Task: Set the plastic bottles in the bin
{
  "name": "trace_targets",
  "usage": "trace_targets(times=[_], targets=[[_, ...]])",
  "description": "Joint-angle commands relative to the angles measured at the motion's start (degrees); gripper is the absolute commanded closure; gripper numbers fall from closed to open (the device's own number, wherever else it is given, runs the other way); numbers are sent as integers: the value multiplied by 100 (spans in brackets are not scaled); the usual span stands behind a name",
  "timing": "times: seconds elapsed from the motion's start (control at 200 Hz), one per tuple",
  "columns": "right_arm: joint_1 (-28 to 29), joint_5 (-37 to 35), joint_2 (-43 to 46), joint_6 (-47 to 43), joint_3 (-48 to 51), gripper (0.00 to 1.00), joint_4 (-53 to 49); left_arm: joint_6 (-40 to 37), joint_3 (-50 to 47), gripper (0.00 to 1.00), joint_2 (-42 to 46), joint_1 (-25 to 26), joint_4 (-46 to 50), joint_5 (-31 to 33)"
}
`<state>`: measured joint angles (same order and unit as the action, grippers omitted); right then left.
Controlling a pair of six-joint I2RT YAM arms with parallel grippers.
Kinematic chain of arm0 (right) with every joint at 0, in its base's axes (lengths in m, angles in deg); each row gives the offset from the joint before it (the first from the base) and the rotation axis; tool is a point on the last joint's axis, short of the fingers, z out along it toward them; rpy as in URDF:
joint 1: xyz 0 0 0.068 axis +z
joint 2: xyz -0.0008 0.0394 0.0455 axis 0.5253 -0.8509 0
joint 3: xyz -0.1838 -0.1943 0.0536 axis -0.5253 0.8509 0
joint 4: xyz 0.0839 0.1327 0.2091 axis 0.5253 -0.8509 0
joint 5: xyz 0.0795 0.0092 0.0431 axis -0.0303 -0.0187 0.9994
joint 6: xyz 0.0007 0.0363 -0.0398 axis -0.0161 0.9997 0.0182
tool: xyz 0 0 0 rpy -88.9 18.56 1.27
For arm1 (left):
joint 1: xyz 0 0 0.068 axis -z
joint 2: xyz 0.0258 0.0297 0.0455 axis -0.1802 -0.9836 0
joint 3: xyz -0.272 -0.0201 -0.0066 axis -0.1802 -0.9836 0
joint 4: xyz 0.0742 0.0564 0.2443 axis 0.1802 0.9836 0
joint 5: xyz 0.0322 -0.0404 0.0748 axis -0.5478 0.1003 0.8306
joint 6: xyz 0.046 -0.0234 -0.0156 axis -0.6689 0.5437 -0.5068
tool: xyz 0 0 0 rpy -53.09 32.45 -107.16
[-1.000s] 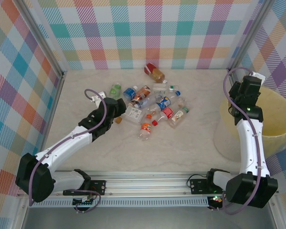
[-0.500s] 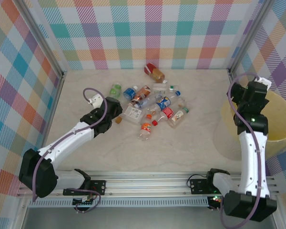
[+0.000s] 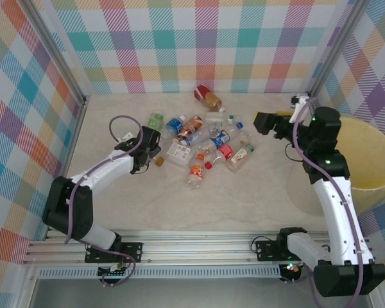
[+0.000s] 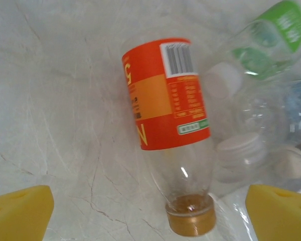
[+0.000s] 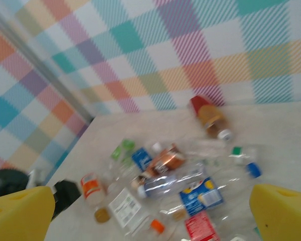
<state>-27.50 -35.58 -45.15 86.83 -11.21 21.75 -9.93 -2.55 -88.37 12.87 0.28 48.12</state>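
Observation:
My left gripper moves down with its fingers astride the clear part of the bottle between label and gold cap and closes there next, since the orange-label bottle lies below it.
Several plastic bottles lie in a loose pile at mid-table, seen blurred in the right wrist view as the pile. A larger bottle with brown liquid lies behind them by the back wall. My left gripper is open at the pile's left edge. Its yellow pads stand either side of the gold cap end of an orange-label bottle, not touching it. My right gripper hangs open and empty right of the pile, pointing at it. The pale-yellow bin sits at the far right.
Checked walls close in the table at the left, back and right. Bare marble surface lies between the pile and the arm bases. A green-label bottle and white caps crowd the orange-label bottle's right side.
My right arm swung from over the bin leftward toward the pile, and its jaws opened wide. My left gripper came down over the orange-label bottle, staying open.

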Motion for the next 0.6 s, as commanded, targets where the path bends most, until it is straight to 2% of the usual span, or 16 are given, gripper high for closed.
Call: trace_targets(times=[0.0,0.275,0.46,0.595], targets=[[288,18,-120,-104,117,0,281,249,143,4,-277,-169,-237,-448],[469,-274,-257,-128,180,0,202,196,442,13,-1062,-268,-522,-657],[467,-423,-229,-288,169,0,78,231,327,14,-1232,-277,-738,-720],[478,-465,-238,-301,178,0,63,187,318,20,-1358,-285,-768,-716]])
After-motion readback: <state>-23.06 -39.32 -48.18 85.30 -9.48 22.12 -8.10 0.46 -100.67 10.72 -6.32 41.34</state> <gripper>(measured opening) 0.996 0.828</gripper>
